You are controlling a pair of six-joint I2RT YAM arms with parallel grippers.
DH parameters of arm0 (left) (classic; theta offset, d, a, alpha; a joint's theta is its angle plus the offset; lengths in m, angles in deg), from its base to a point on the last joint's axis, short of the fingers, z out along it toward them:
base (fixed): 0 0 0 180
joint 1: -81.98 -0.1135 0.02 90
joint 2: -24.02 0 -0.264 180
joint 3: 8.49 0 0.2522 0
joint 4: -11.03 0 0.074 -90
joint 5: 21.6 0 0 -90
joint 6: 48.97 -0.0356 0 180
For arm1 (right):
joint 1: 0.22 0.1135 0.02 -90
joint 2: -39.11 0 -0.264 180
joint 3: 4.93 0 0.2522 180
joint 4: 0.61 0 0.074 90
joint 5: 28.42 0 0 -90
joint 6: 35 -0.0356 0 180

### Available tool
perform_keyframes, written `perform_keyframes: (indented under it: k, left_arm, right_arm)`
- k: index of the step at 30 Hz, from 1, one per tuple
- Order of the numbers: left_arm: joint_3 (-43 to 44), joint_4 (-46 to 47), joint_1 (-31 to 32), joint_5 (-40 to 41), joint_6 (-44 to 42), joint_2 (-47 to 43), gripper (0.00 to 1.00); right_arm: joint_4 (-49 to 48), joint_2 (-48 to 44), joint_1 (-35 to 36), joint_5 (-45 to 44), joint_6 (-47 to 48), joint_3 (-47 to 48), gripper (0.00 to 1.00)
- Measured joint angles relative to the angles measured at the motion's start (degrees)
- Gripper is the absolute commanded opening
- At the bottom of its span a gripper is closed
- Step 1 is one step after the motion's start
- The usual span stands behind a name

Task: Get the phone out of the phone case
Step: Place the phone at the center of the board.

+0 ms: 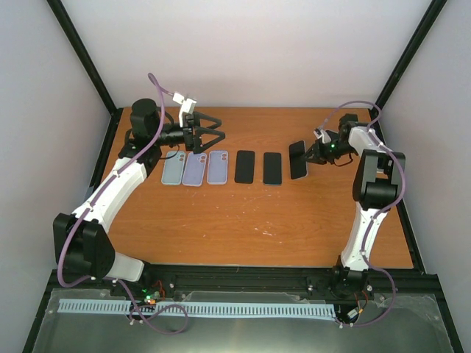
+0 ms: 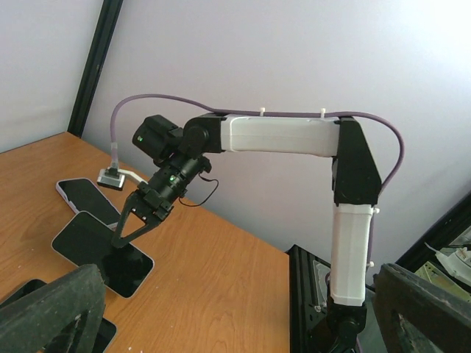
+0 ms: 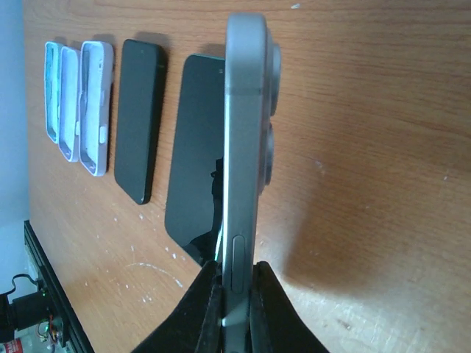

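The third phone is still hanging clear of its shadow, so my right gripper should next move down to the bare wood (image 1: 299,168) (image 3: 288,193) beside the nearest flat phone and open.
Three empty pale cases (image 1: 194,169) lie in a row at the back left, and also show in the right wrist view (image 3: 94,103). Two bare black phones (image 1: 257,167) lie flat to their right. My right gripper (image 1: 313,152) is shut on a third phone (image 1: 297,159), at the right end of the row. In the right wrist view this grey-edged phone (image 3: 246,147) stands on edge between the fingers (image 3: 210,312), camera bumps facing right, with no case on it. My left gripper (image 1: 218,130) is open and empty, hovering behind the cases.
In the left wrist view my open left gripper (image 2: 235,301) faces the right arm (image 2: 280,136) across the wooden table (image 2: 221,279). Black frame rails (image 1: 408,213) line the table's edges. White walls close in the sides and back.
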Motion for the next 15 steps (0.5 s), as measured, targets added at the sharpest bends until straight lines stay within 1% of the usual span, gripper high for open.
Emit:
perform_keyframes:
  k: [12,15]
  left_arm:
    - [0.00,0.00,0.00,-0.02,-0.11,0.44,1.00]
    - [0.00,-0.02,0.00,-0.02,-0.13,0.50,1.00]
  right_arm:
    - [1.18,8.07,-0.26,2.29,-0.70,4.20,0.03]
    - [1.64,9.18,-0.85,3.96,-1.70,4.22,0.05]
